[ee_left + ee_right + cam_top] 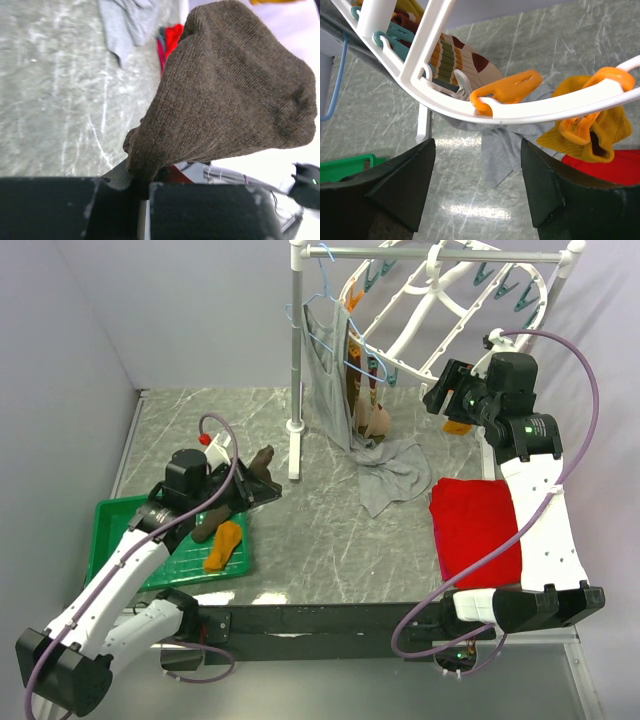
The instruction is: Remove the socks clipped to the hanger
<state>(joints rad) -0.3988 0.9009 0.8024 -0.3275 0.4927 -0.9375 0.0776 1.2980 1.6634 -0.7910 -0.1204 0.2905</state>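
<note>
Other socks are already in the green tray. My left gripper should swing to the left in the top view, over the tray, and let go of the brown sock.
The round white hanger (430,310) hangs from the rack rail, and its rim (530,110) crosses the right wrist view. A mustard sock (590,135) hangs from an orange clip (580,127) on that rim. A striped sock (455,60) is clipped further left. My right gripper (477,175) stands open just below the rim, under an empty orange clip (507,90), with nothing between its fingers. In the top view it (445,395) sits beside the mustard sock (458,427). My left gripper (255,485) is shut on a brown sock (230,90) near the tray.
A green tray (120,530) at the left holds an orange sock (222,545) and a brown one (207,528). A grey tank top (335,390) hangs from a blue wire hanger and trails onto the table. A red cloth (478,525) lies under the right arm. The rack post (296,360) stands mid-table.
</note>
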